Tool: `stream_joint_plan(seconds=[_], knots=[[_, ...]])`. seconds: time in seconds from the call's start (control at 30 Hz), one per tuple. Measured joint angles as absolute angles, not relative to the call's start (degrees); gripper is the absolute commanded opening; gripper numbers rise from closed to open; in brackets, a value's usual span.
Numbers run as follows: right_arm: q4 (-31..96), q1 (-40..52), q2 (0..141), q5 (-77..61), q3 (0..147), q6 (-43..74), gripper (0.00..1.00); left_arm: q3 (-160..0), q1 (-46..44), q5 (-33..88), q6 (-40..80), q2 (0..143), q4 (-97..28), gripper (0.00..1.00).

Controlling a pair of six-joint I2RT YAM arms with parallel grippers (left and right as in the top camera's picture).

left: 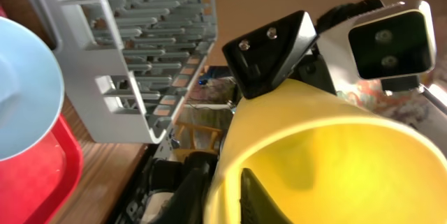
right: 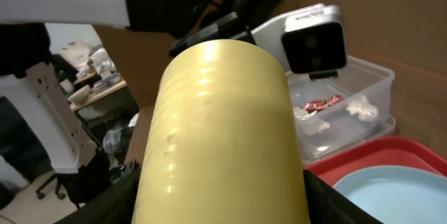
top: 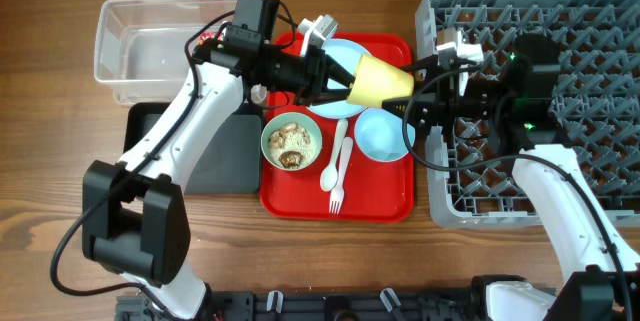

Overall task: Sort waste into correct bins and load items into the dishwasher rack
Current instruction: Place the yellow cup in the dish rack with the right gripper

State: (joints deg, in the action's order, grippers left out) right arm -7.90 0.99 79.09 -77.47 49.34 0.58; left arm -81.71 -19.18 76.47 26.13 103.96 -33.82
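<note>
My right gripper carries the cup away from the tray next, tilts down and lowers it onto the rack's opposite end (top: 607, 156), releasing it where the rack's wires stand empty.
The small yellow cup (top: 380, 81) hangs on its side above the red serving tray (top: 390, 196), between my two grippers. My left gripper (top: 345, 89) is shut on the cup's wall, one finger on each side (left: 241, 196). My right gripper (top: 415, 89) has a finger against each side of the cup's other end (right: 223, 147). On the tray are a light blue plate (top: 338, 59), a light blue bowl (top: 382, 136), a pale green bowl (top: 291, 141) holding food scraps, a white spoon (top: 328, 169) and a fork (top: 341, 176).
The grey dishwasher rack (top: 600, 191) is at the right, under my right arm. The clear tub (top: 130, 51) at the back left holds a red wrapper (right: 321, 104) and a white tissue (right: 361, 107). The black tray (top: 225, 161) lies left of the red tray.
</note>
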Motion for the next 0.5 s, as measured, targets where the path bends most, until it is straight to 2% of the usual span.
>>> stream_joint_plan(seconds=[0.03, 0.13, 0.23, 0.37, 0.5], knots=[[-7.31, 0.99, 79.09, -76.47, 49.34, 1.1, 0.5, -81.71, -19.18, 74.91, 26.26, 103.96, -33.85, 0.37], [-3.68, 0.99, 79.09, -72.4, 49.34, 2.83, 0.45, -81.71, -19.18, 67.7, 26.39, 103.96, -35.27, 0.46], [1.76, 0.99, 79.09, -66.28, 49.36, 3.95, 0.4, -81.71, -19.0, 55.53, 26.26, 103.98, -38.89, 0.53], [9.76, 0.54, 78.37, -57.1, 49.5, 4.6, 0.38, -81.71, -15.92, 43.94, 24.84, 103.94, -43.77, 0.63], [27.16, -2.96, 74.32, -43.42, 55.35, 4.89, 0.16, -81.71, -10.63, 30.04, 22.74, 102.02, -50.22, 0.66]])
